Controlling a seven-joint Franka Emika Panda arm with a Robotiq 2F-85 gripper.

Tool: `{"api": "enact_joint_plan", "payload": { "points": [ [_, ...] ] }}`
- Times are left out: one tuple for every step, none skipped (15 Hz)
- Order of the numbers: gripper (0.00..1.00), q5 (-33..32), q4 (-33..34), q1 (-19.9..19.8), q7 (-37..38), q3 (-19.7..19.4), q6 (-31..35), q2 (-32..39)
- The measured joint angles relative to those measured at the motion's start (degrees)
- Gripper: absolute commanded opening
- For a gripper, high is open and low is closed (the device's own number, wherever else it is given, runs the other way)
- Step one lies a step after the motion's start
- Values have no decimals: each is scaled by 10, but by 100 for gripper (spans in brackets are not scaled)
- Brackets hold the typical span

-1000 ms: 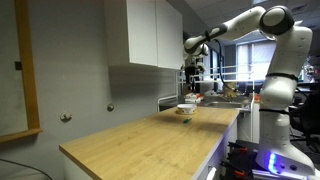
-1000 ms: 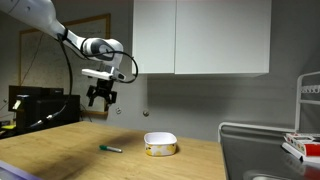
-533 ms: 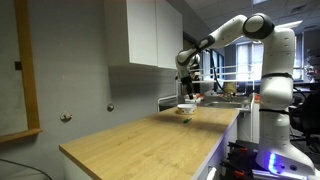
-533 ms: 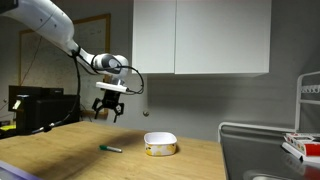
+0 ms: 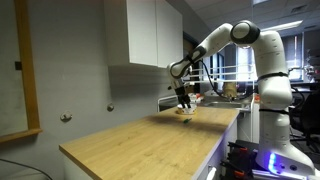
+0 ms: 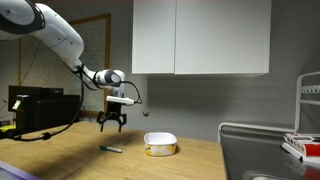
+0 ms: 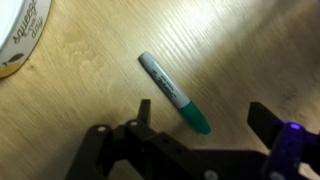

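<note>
My gripper moves down next until the fingers straddle the marker's grey body beside the green cap (image 7: 173,93), since the marker lies flat below my open fingers.
A grey marker with a green cap (image 7: 173,93) lies flat on the wooden countertop (image 7: 240,50), seen also as a small dark stick in an exterior view (image 6: 110,148). My gripper (image 7: 207,119) hangs open just above it, the green cap end between the two fingers, nothing held. In both exterior views the gripper (image 6: 113,125) (image 5: 183,99) hovers a short way over the counter. A white and yellow bowl (image 6: 160,144) (image 7: 20,35) stands on the counter beside the marker.
White wall cabinets (image 6: 200,37) hang above the counter. A sink and a wire rack (image 6: 305,120) sit at the counter's far end. The long wooden counter (image 5: 150,140) stretches away from the bowl.
The arm has come down and moved towards the marker, from high above the counter to just over it. The jaws have stayed open.
</note>
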Motion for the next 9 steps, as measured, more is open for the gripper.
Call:
{"api": "enact_joint_plan", "payload": {
  "points": [
    [100, -7, 0, 0, -16, 5, 14, 10],
    [100, -12, -1, 0, -31, 9, 28, 19],
    [100, -15, -3, -1, -44, 11, 42, 26],
    [100, -17, -7, -2, -56, 11, 55, 31],
    [100, -17, -13, -4, -67, 12, 70, 33],
    [100, -17, -22, -8, -78, 12, 87, 34],
    [100, -17, -34, -14, -88, 12, 105, 34],
    [100, -15, -46, -20, -97, 12, 125, 34],
    [100, -12, -59, -27, -107, 11, 145, 33]
  ]
}}
